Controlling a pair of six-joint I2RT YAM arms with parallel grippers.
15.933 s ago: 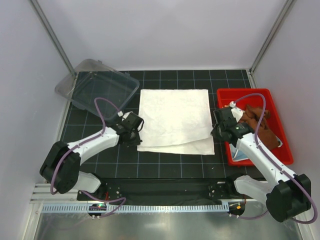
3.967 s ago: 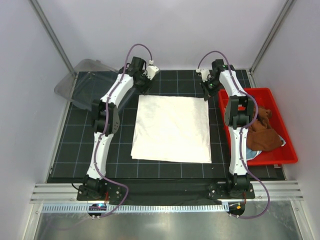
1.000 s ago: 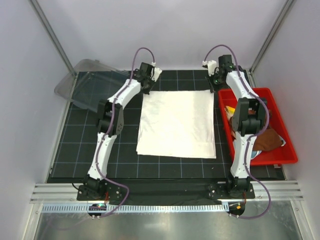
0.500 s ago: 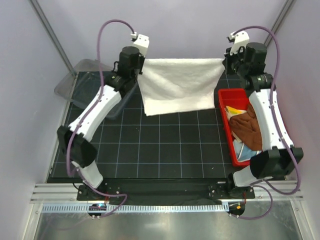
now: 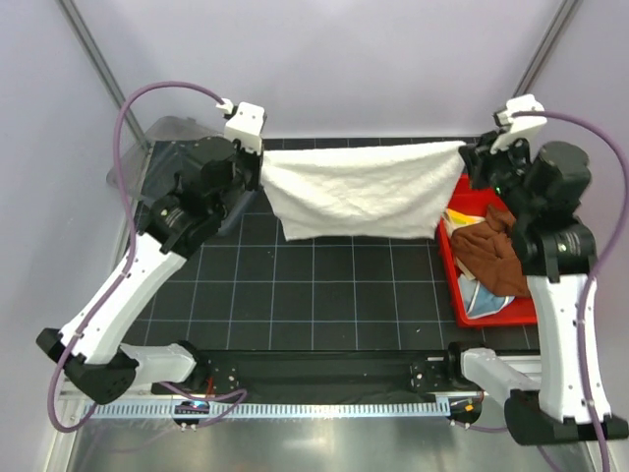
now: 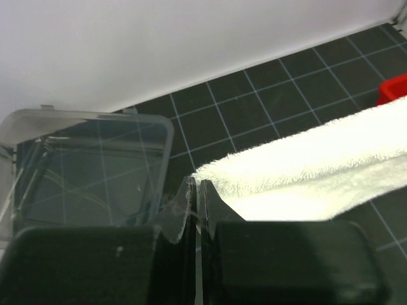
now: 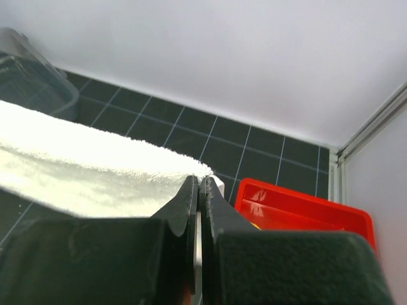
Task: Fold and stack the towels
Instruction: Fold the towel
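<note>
My right gripper lowers outward next and releases the stretched towel's corner on the clear mat (image 7: 212,156) beside the red bin, since that bare area has room for the towel to lie flat.
A large cream-white towel (image 5: 364,192) hangs in the air, stretched between my two grippers along its top edge. My left gripper (image 5: 261,162) is shut on its left corner, and in the left wrist view the terry edge (image 6: 305,178) runs off to the right from the pinched tips (image 6: 196,184). My right gripper (image 5: 464,152) is shut on the right corner; the towel (image 7: 95,171) stretches left from its tips (image 7: 199,181). A rust-brown towel (image 5: 491,258), a light-blue one (image 5: 482,298) and a bit of yellow one (image 5: 454,218) lie in the red bin (image 5: 447,270).
A clear plastic container (image 6: 95,165) sits at the back left, partly hidden behind my left arm (image 5: 167,157). The red bin (image 7: 299,203) stands along the right side. The black gridded mat (image 5: 334,285) lies under the hanging towel.
The white towel went from flat on the mat to hanging in the air. In the last half second both arms rose further and spread apart, pulling its top edge taut.
</note>
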